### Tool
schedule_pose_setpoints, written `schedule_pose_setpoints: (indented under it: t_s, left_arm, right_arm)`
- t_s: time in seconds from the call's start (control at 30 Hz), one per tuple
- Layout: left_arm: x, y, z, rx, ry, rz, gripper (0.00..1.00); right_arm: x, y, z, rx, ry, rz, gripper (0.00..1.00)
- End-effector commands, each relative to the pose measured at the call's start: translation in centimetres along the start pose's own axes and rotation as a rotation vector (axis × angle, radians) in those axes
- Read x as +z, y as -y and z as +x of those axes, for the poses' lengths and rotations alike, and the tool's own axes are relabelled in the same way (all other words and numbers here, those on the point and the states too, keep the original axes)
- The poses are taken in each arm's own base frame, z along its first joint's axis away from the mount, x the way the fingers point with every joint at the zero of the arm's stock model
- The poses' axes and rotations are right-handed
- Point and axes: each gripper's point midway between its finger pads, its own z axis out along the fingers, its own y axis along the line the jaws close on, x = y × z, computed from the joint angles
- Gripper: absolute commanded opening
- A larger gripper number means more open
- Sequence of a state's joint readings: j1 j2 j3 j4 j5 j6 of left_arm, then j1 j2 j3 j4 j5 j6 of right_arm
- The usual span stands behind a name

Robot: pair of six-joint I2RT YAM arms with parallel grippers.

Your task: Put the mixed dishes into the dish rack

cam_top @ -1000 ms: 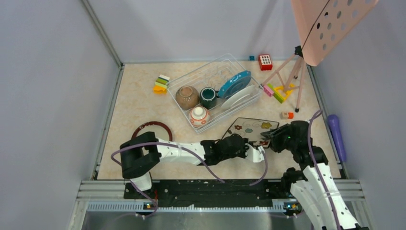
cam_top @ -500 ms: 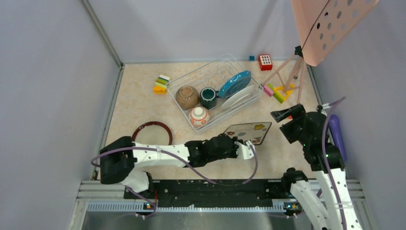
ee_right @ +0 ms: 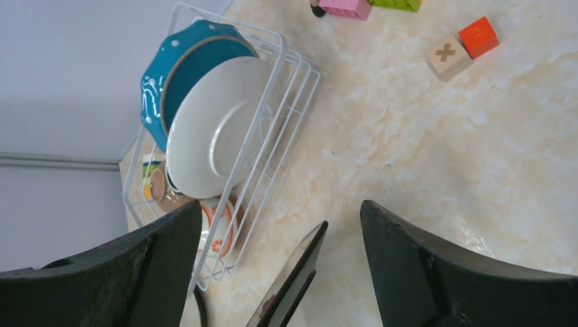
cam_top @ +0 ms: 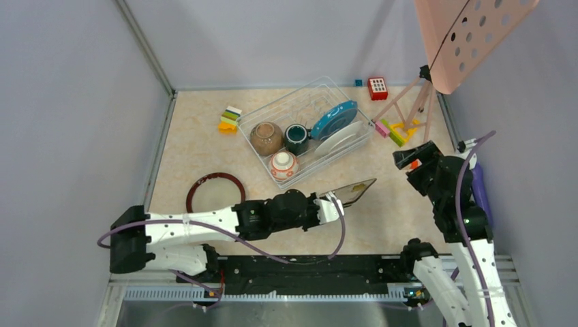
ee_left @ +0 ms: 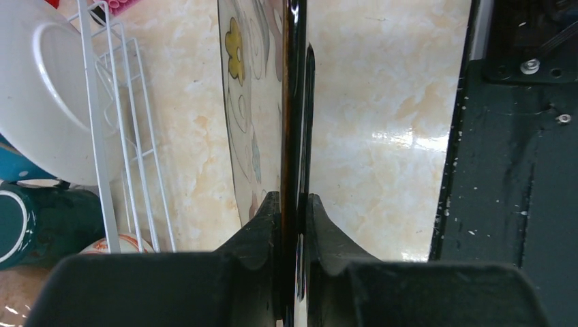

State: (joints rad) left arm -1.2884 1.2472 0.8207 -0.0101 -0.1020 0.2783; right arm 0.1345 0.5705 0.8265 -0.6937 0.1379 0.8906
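Next, my left gripper lifts the black plate outward over the orange-and-white bowl (cam_top: 283, 165), then turns the plate parallel to the racked plates.
My left gripper (cam_top: 335, 202) is shut on the near edge of the black-rimmed cream square plate (cam_top: 351, 191) with flowers and holds it tilted on edge above the table, just in front of the dish rack (cam_top: 253, 124). In the left wrist view the plate (ee_left: 294, 102) runs edge-on between my fingers (ee_left: 262, 221). The rack holds the brown bowl (cam_top: 266, 138), green mug (cam_top: 296, 137), orange-and-white bowl (cam_top: 283, 165), blue dotted plate (cam_top: 334, 118) and white plate (cam_top: 339, 141). The red-rimmed round plate (cam_top: 215, 191) lies flat on the table at the left. My right gripper (cam_top: 409, 158) is open and empty, raised to the right of the plate (ee_right: 290, 286).
Toy blocks (cam_top: 230, 119) lie left of the rack, and more (cam_top: 393, 129) by the pink stand's legs (cam_top: 416, 109). A red keypad toy (cam_top: 377, 88) sits at the back. Two small blocks (ee_right: 462, 46) lie on the right. A purple object (cam_top: 478, 180) lies along the right wall.
My left gripper has lifted the black plate off the table, tipped it on edge and drawn it left. My right gripper has left the plate and pulled back up to the right.
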Motion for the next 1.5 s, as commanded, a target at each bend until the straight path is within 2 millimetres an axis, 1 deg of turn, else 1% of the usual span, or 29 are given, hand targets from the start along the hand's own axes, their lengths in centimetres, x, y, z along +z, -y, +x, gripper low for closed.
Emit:
schedule_pose_setpoints:
  t_s: [0.0, 0.17, 0.3, 0.4, 0.47, 0.57, 0.67, 0.73, 0.83, 0.93, 1.03, 1.17, 1.23, 1.4, 1.47]
  left_arm:
    - [-5.0, -3.9, -11.3, -0.082, 0.397, -0.117, 0.0]
    - [-7.6, -4.9, -12.7, -0.124, 0.42, -0.141, 0.0]
    - [-9.3, -6.5, -13.2, -0.152, 0.433, -0.215, 0.0]
    - [-10.7, -7.7, -13.8, -0.165, 0.45, -0.249, 0.0]
    - [-11.4, -8.7, -14.1, -0.178, 0.464, -0.274, 0.0]
    - [-12.6, -11.0, -14.2, -0.205, 0.476, -0.324, 0.0]
    - [-13.6, -12.9, -14.4, -0.186, 0.491, -0.366, 0.0]
    - [-14.5, -14.3, -14.9, -0.182, 0.521, -0.379, 0.0]
    - [-15.4, -15.7, -16.2, -0.173, 0.586, -0.352, 0.0]
    - [-15.6, -17.4, -16.5, -0.158, 0.599, -0.37, 0.0]
    - [-15.9, -18.2, -16.9, -0.179, 0.611, -0.356, 0.0]
    - [-17.5, -19.1, -17.1, -0.229, 0.611, -0.397, 0.0]
    - [-18.8, -19.9, -17.5, -0.236, 0.615, -0.443, 0.0]
    - [-21.6, -22.0, -19.1, -0.203, 0.639, -0.53, 0.0]
    - [-21.0, -23.2, -18.9, -0.218, 0.557, -0.547, 0.0]
  right_arm:
    - [0.6, -1.7, -1.5, -0.021, 0.068, -0.073, 0.84]
    - [1.3, -2.2, -1.1, 0.004, 0.071, -0.124, 0.83]
    - [1.2, -2.7, -0.9, -0.027, 0.056, -0.148, 0.83]
    - [1.0, -2.6, -0.9, -0.061, 0.055, -0.144, 0.82]
    - [0.7, -2.6, -1.2, -0.085, 0.059, -0.142, 0.82]
    - [0.4, -2.3, -1.3, -0.105, 0.064, -0.13, 0.82]
    - [0.2, -2.1, -1.3, -0.115, 0.069, -0.125, 0.81]
    - [0.1, -2.2, -1.3, -0.111, 0.064, -0.129, 0.8]
    - [-0.4, -2.5, -1.3, -0.104, 0.055, -0.137, 0.8]
    - [-0.9, -2.4, -1.3, -0.101, 0.056, -0.141, 0.8]
    - [-1.2, -2.0, -1.2, -0.099, 0.059, -0.133, 0.8]
    - [-1.2, -1.8, -1.1, -0.1, 0.056, -0.121, 0.8]
    - [-1.2, -2.0, -1.1, -0.098, 0.048, -0.127, 0.8]
    - [-0.7, -2.6, -0.7, -0.091, 0.016, -0.142, 0.8]
    - [-0.5, -2.8, -0.5, -0.092, 0.0, -0.144, 0.8]
